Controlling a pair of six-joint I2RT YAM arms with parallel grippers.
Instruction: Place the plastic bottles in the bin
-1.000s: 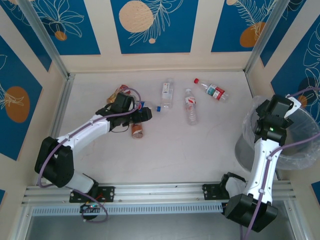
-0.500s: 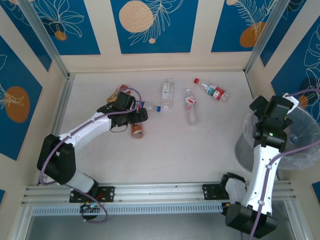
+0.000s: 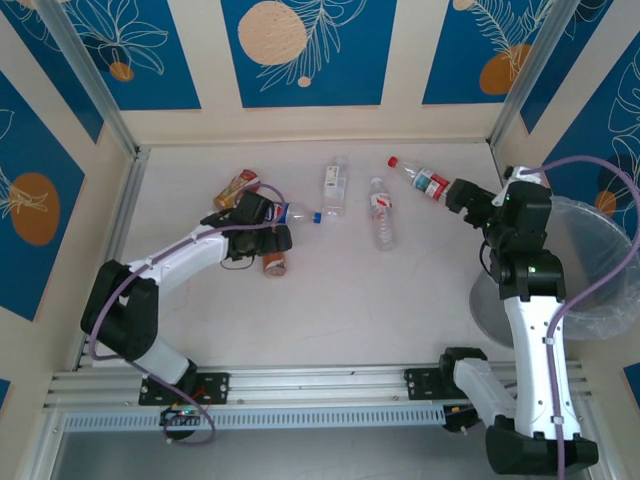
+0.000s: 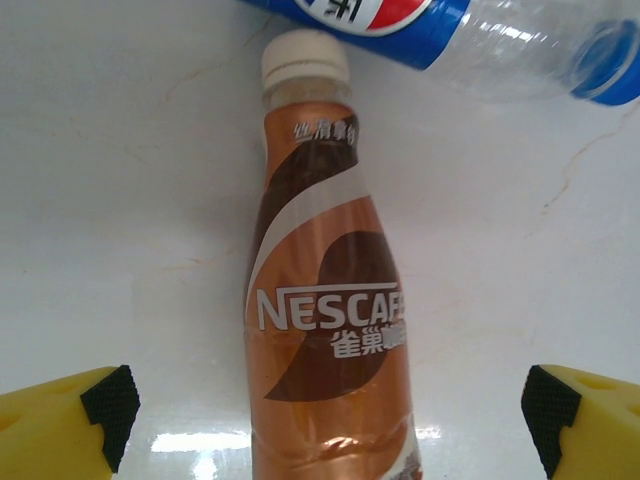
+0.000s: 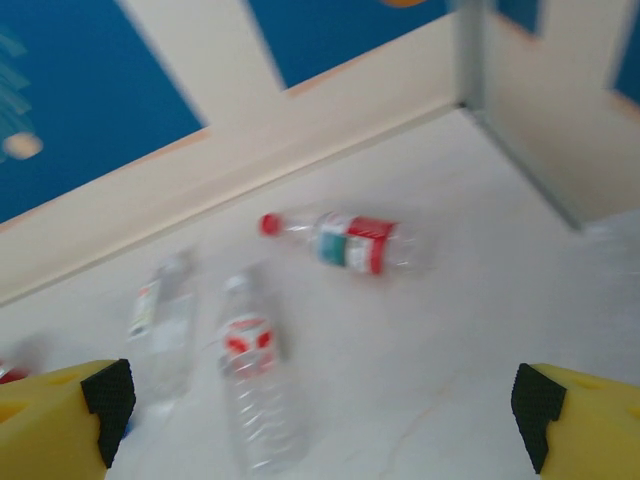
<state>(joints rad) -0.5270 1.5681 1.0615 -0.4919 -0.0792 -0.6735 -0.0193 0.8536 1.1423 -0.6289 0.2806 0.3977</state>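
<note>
The left gripper will move down and back onto the brown-orange bottle's lower body (image 4: 331, 425), since the blue-labelled bottle (image 4: 470, 30) is crowding only the cap end of the brown-orange bottle.
A brown-orange plastic bottle (image 4: 325, 320) with a white cap lies on the table, and my left gripper (image 4: 330, 420) stands open astride its lower body, fingers clear of both sides. In the top view this bottle (image 3: 276, 264) lies just below the left gripper (image 3: 270, 240). A blue-labelled bottle (image 4: 470, 30) lies across its cap end. My right gripper (image 3: 460, 193) is open and empty beside a red-capped bottle (image 3: 422, 179); in the right wrist view that red-capped bottle (image 5: 350, 240) is well ahead of the gripper (image 5: 325, 420). The bin (image 3: 600, 275) with its plastic liner stands at the right.
Two clear bottles (image 3: 336, 185) (image 3: 381, 212) lie mid-table, and another brown-orange bottle (image 3: 237, 186) lies at the back left. The blue-labelled bottle (image 3: 296, 212) lies right of the left wrist. Walls close the table at the back and sides; a rail runs along the near edge.
My right arm has swung left from over the bin to the red-capped bottle, its jaws opening wider. The left gripper has edged slightly over the brown-orange bottle.
</note>
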